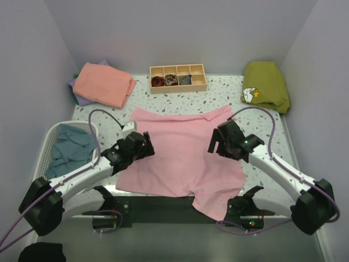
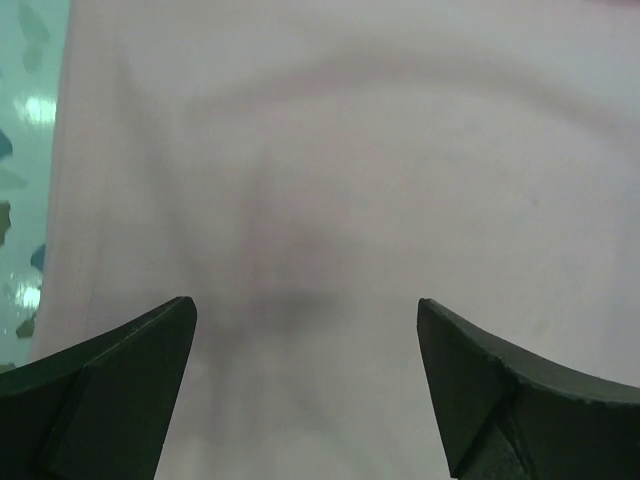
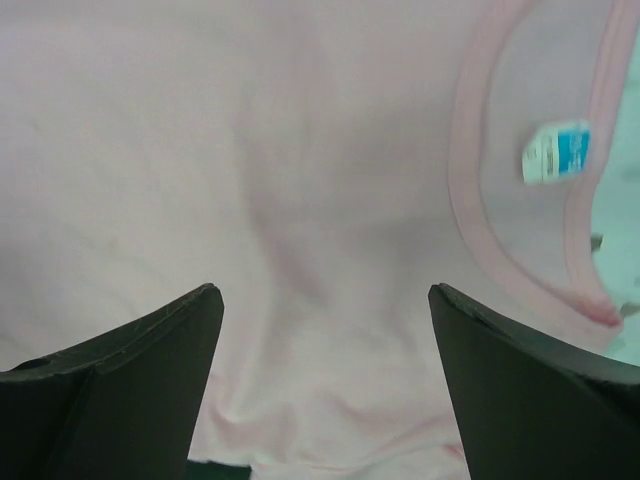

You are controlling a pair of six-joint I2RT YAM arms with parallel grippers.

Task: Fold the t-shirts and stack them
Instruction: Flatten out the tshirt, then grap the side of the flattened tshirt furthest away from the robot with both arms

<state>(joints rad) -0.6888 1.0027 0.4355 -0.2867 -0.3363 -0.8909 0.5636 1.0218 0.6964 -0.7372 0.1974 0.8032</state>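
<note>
My right gripper moves outward and down onto the shirt's far corner (image 1: pixel 227 109) by the olive-green garment next and closes there, since that corner juts out onto bare tabletop.
A light pink t-shirt (image 1: pixel 182 158) lies spread on the table, one corner hanging over the near edge. It fills the left wrist view (image 2: pixel 350 150) and the right wrist view (image 3: pixel 300 180), where its collar and label (image 3: pixel 556 152) show. My left gripper (image 1: pixel 146 144) is open and empty over the shirt's left side. My right gripper (image 1: pixel 214 143) is open and empty over its right side. A folded salmon-coral shirt (image 1: pixel 103 83) lies on a lavender one (image 1: pixel 73 84) at the back left. Teal-blue shirts (image 1: pixel 70 150) sit in a white basket (image 1: pixel 48 143).
A compartmented wooden tray (image 1: pixel 178 78) with small dark items stands at the back centre. An olive-green garment (image 1: pixel 265 85) lies at the back right. White walls close in the table on three sides.
</note>
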